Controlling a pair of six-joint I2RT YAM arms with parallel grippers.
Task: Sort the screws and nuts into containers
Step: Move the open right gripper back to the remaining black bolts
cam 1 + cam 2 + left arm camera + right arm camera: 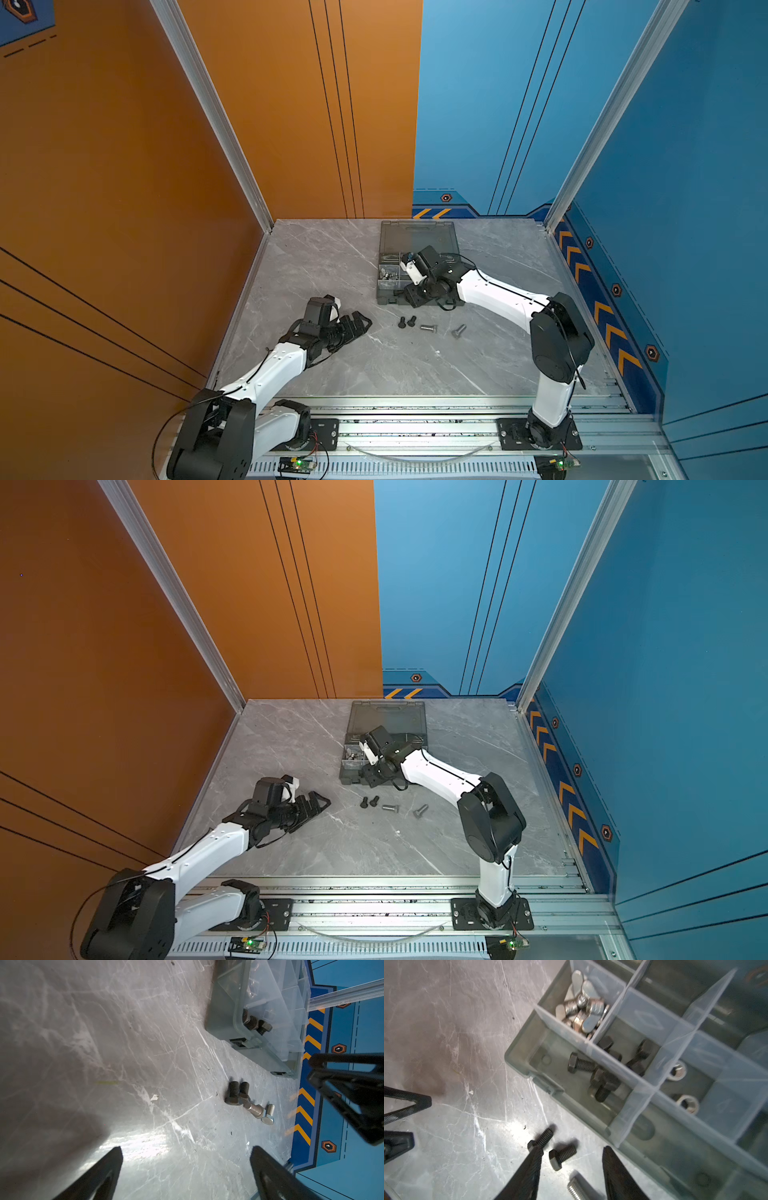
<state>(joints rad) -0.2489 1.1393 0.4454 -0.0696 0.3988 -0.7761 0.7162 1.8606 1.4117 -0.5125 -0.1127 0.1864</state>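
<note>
The black screw farthest from the silver ones has its head toward the bar. My right gripper should move back and down onto that head (401,325) (533,1145) next.
Two black screws (402,322) (412,320) and two silver screws (428,328) (459,331) lie on the table in front of the grey case (386,298); both top views show them. My right gripper (572,1148) hangs open at the case's front edge, above a black screw (562,1156), holding nothing. The containers hold silver wing nuts (581,1007), black screws (581,1064) and silver hex nuts (688,1103). My left gripper (361,322) hovers above the table left of the screws, wide open and empty (186,1149).
The case's smoky lid (417,235) lies open toward the back wall. Orange and blue walls enclose the marble table (332,266). The arm bases stand on the aluminium rail (415,428) along the front edge.
</note>
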